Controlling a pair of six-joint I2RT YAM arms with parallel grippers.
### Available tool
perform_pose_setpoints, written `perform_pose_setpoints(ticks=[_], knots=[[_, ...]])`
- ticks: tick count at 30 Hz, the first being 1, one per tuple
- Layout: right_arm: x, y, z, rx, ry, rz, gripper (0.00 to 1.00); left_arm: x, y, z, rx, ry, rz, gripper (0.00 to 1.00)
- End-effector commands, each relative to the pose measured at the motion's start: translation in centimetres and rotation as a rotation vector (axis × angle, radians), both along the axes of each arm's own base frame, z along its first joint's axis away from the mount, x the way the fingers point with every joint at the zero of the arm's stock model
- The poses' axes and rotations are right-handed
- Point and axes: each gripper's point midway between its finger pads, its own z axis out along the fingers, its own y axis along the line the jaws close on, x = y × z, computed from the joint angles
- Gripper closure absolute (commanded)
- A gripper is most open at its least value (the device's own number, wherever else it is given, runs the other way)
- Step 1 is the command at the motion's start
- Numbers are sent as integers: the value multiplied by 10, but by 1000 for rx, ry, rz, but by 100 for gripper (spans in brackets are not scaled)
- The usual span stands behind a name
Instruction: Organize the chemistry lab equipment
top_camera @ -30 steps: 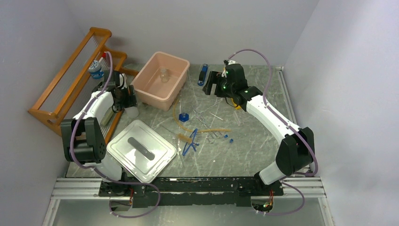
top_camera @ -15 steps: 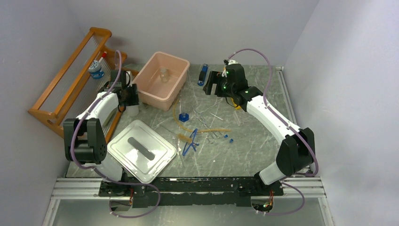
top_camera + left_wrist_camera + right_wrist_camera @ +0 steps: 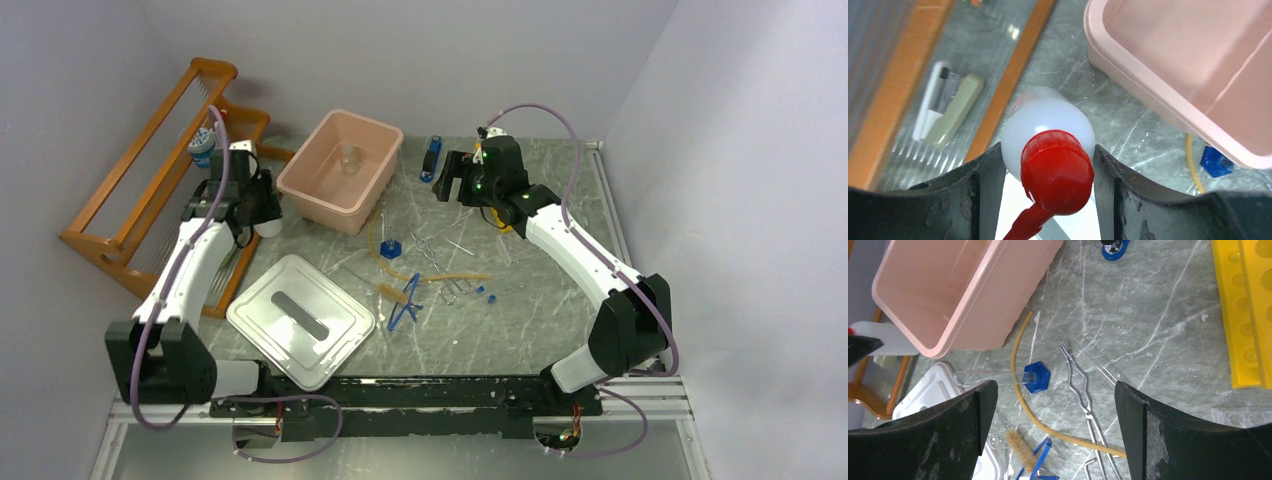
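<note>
I will next move the bottle right in the top view with my left gripper, lower it onto the tub's bottom beside the jar (image 3: 347,158) and let go, since that spot is empty.
My left gripper (image 3: 260,205) is shut on the white red-capped squeeze bottle (image 3: 1048,117), just left of the pink tub (image 3: 300,192). In the left wrist view its fingers (image 3: 985,185) press the bottle's shoulder below the red cap (image 3: 1057,167). My right gripper (image 3: 450,186) is open and empty, above the table's back middle. Below it lie the tan hose (image 3: 1020,385), a blue-based clear tube (image 3: 1035,377), metal tongs (image 3: 1083,395), a small brush (image 3: 1020,445) and blue plastic tongs (image 3: 405,305). A small jar (image 3: 347,158) stands inside the tub.
A grey-white lid (image 3: 300,318) lies front left. The wooden rack (image 3: 150,150) stands along the left wall with a blue-capped bottle (image 3: 200,148) on it. A yellow holed rack (image 3: 1243,315) is under my right arm. A blue item (image 3: 432,157) lies at the back.
My left arm has lifted the squeeze bottle, with little sideways movement. My right arm has not moved.
</note>
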Motion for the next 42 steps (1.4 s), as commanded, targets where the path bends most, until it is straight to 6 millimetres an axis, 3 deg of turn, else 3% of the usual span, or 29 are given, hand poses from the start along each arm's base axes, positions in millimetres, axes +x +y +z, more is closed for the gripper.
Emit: perform_pose_setpoints(ticks=[1, 6, 9, 11, 16, 20, 25, 30, 35, 42], knots=[[-4, 3, 4, 22, -3, 0, 11, -19, 7, 61, -2, -124, 74, 50], [-1, -1, 7, 12, -11, -24, 11, -22, -17, 148, -133, -344, 6, 49], [-1, -3, 11, 11, -26, -29, 11, -18, -36, 186, -212, -440, -73, 49], [-2, -3, 12, 11, -28, -31, 11, -13, -48, 200, -259, -466, -126, 49], [-6, -5, 14, 19, -42, -32, 11, 18, -86, 202, -331, -480, -268, 49], [-9, -7, 14, 19, -44, -31, 11, 48, -107, 177, -288, -422, -265, 51], [-8, -14, 10, -1, -48, -61, 11, 81, -128, 123, -207, -291, -263, 50], [-7, -15, 7, -13, -44, -65, 11, 106, -131, 54, -90, -161, -212, 51], [-3, -16, 11, -22, -66, -71, 11, 129, -129, 9, -53, -128, -173, 52], [1, -15, 10, -25, -67, -73, 11, 165, -127, -30, -3, -151, -135, 54]])
